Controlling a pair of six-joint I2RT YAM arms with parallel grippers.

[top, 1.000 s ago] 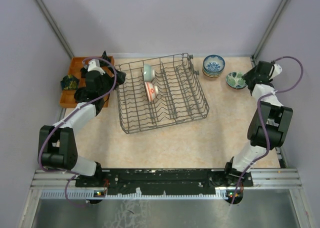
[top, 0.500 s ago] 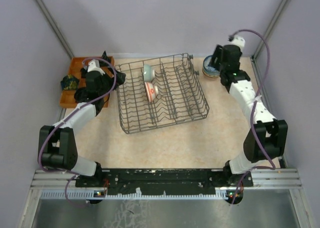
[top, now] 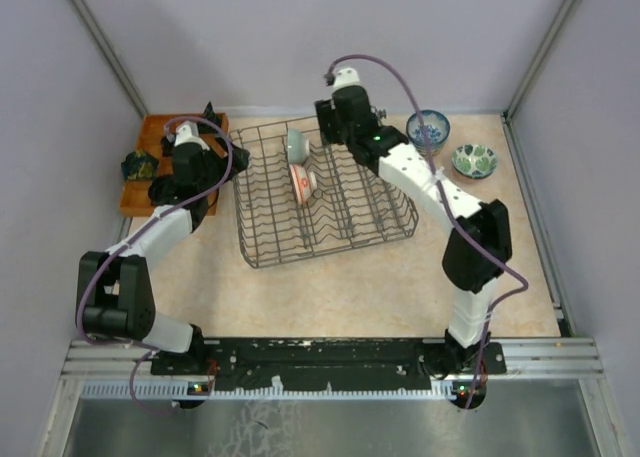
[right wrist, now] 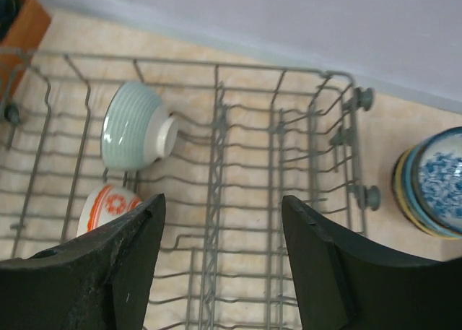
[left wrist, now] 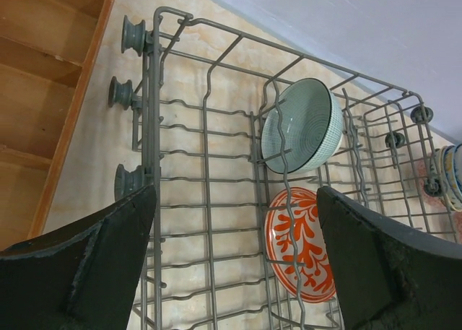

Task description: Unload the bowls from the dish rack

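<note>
My right gripper, next, will cross over, turn and lower astride the red-and-white bowl's upright rim, below it, to its left in the top view.
The dish rack [top: 340,212] stands mid-table. It holds a pale green bowl [top: 296,145] on its side and a red-and-white bowl [top: 303,182] just in front of it. My right gripper [top: 330,140] hovers open and empty over the rack's far edge, right of the green bowl [right wrist: 133,136] and the red-and-white bowl [right wrist: 108,203]. My left gripper [top: 238,157] is open and empty at the rack's left side, facing the green bowl [left wrist: 302,126] and the red-and-white bowl [left wrist: 303,243]. In their own views the left gripper [left wrist: 234,261] and right gripper [right wrist: 224,265] show wide gaps.
A stack of bowls topped by a blue-and-white one [top: 428,130] and a green floral bowl [top: 473,161] sit on the table right of the rack. An orange tray [top: 150,137] with a dark object [top: 137,164] lies at far left. Enclosure walls surround the table.
My right arm swung from the far right, near the green floral bowl, leftward past the bowl stack to above the rack's far edge. The left arm has not moved.
</note>
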